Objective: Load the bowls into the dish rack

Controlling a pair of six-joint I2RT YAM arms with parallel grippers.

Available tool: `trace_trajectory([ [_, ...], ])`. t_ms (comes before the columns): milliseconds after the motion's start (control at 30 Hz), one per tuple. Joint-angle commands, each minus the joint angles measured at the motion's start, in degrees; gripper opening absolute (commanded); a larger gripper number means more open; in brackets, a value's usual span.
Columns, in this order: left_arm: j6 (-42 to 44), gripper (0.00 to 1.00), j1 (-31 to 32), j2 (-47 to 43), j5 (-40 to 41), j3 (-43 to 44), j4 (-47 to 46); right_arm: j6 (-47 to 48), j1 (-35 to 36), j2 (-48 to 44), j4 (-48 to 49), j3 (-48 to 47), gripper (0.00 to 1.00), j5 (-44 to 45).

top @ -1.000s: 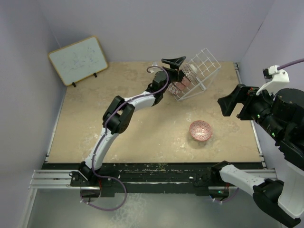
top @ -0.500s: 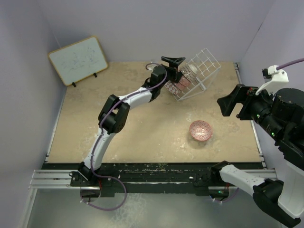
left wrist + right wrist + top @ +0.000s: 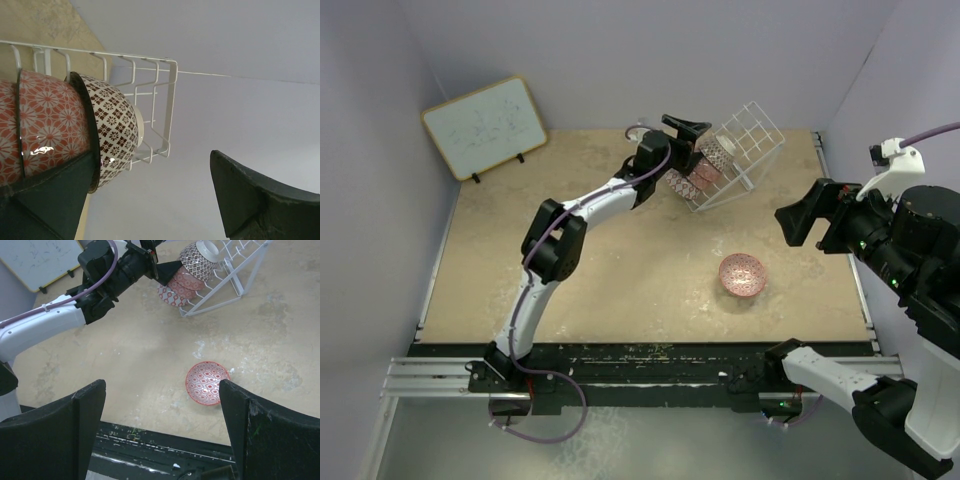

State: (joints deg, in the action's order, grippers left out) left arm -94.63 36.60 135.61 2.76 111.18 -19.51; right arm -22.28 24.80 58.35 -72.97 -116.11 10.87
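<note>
I'll move my left gripper back and down onto the pink bowl's near rim (image 3: 748, 296).
The white wire dish rack (image 3: 745, 145) stands tilted at the back of the table. Patterned bowls (image 3: 703, 167) stand on edge in its left end. In the left wrist view a red floral bowl (image 3: 45, 120) and a brown lattice bowl (image 3: 116, 125) lean in the dish rack (image 3: 167, 105). My left gripper (image 3: 690, 142) is open right beside them; one finger (image 3: 50, 200) lies against the lattice bowl's rim, and that bowl's side is between the jaws. A pink bowl (image 3: 742, 274) sits upright on the table, and the right wrist view shows this pink bowl (image 3: 207, 382) below my open, empty right gripper (image 3: 162, 432).
A wood-framed whiteboard (image 3: 485, 125) leans at the far left corner. The left arm (image 3: 75, 310) stretches diagonally across the table toward the rack. Grey walls close in the back and both sides. The black base rail (image 3: 640, 365) runs along the near edge.
The left arm's elbow has shifted left and farther back, while its gripper stays at the rack's left end and is still wide open. The right arm and the pink bowl have not moved.
</note>
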Motion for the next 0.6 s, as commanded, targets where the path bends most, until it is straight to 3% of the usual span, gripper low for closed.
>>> trace_trajectory([
  [0, 3.64, 0.99, -0.9, -5.89, 0.84, -1.66, 3.76, 0.49, 0.08, -0.17, 2.31, 0.1, 0.97, -0.92],
  [233, 8.38, 0.99, -1.14, -11.23, 0.91, -6.1, 4.45, 0.31, 0.08, -0.59, 2.66, 0.35, 0.97, -1.38],
  [333, 10.2, 0.99, -1.15, -15.59, 1.7, -12.23, 2.79, 0.09, 0.08, -0.98, 2.9, 0.77, 0.97, -1.53],
  [567, 27.86, 0.99, -1.14, -27.99, 2.19, -21.23, 1.44, -0.13, 0.08, -1.31, 3.29, 0.63, 0.97, -1.64],
])
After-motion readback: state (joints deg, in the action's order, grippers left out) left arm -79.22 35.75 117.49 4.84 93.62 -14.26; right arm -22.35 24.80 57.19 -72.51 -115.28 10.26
